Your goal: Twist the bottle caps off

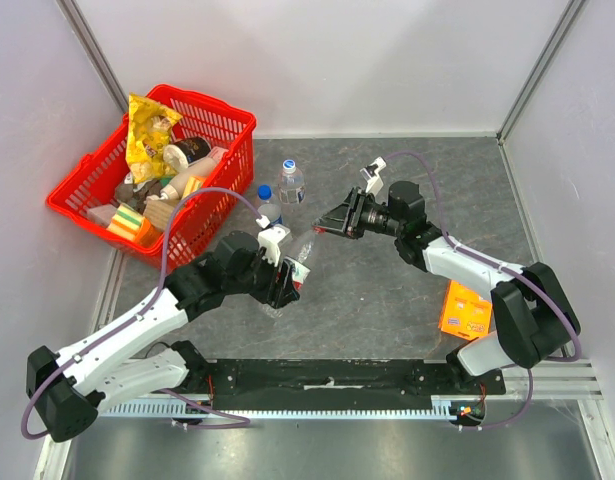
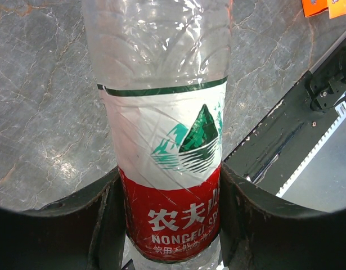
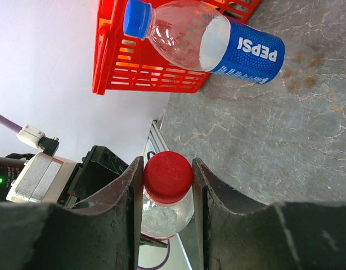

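My right gripper should go up while it turns around the red cap, and then let go of the cap. The cap is between that gripper's fingers and is closed on its bottle.
My left gripper [image 1: 287, 275] [image 2: 171, 219] is shut on the red-labelled bottle [image 1: 299, 262] [image 2: 167, 140], gripping it at the label and holding it tilted above the table. The right gripper [image 1: 327, 225] [image 3: 167, 180] is shut on that bottle's red cap [image 3: 167, 175], one jaw against each side of it. A blue-labelled bottle [image 1: 269, 208] [image 3: 240, 48] with a blue cap [image 1: 264, 191] [image 3: 136, 18] stands by the basket. Behind it a pale-labelled bottle [image 1: 291, 183] stands with its cap [image 1: 289, 164] on.
A red basket [image 1: 222, 120] [image 3: 139, 67] of snacks sits at the back left. An orange packet [image 1: 465, 310] [image 2: 324, 7] lies near the right arm's base. A black rail [image 1: 337, 375] runs along the near edge.
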Robot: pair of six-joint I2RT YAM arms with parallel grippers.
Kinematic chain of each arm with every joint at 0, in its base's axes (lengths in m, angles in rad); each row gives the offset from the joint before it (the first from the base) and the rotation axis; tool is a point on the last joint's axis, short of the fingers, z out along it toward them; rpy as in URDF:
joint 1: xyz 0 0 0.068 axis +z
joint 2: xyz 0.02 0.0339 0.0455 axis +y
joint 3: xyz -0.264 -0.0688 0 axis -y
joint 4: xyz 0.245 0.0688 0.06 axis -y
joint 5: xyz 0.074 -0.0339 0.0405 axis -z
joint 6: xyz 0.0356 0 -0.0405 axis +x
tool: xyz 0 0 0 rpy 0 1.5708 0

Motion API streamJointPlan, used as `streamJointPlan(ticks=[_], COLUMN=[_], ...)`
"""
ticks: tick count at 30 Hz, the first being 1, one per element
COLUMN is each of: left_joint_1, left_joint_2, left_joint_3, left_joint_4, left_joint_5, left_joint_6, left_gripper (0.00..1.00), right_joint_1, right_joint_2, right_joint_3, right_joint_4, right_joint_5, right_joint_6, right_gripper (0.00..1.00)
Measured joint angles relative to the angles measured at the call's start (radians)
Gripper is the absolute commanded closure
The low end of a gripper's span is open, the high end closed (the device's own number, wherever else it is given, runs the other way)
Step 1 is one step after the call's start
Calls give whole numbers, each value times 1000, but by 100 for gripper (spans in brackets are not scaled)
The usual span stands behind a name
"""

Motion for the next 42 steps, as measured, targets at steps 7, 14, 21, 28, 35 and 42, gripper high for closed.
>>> streamJointPlan(ticks=[7,14,21,28,35,42], left_joint_1=[0,0,0,0,0,0], left_joint_2=[2,-1,-17,-30,-77,-102], left_joint_3=[0,0,18,42,42,41], left_joint_4=[0,20,76,171,250,319], left_joint_5=[0,6,50,186,326,481], left_joint_6=[-1,-6,-18,-31,-59,-85], left_gripper=[46,48,51,51,55,59], right_joint_1=[0,0,-2,-3,-7,-8], right_joint_2=[0,-21,-76,-153,-177,-220], right_joint_3=[0,0,-9,-20,-19,-3], right_joint_4=[0,13,140,344,544,657], right_joint_5=[0,11,8,-45,-135,-227], right_joint_6=[-5,-11,-9,-3,48,82], right_gripper=[100,100,100,100,100,100])
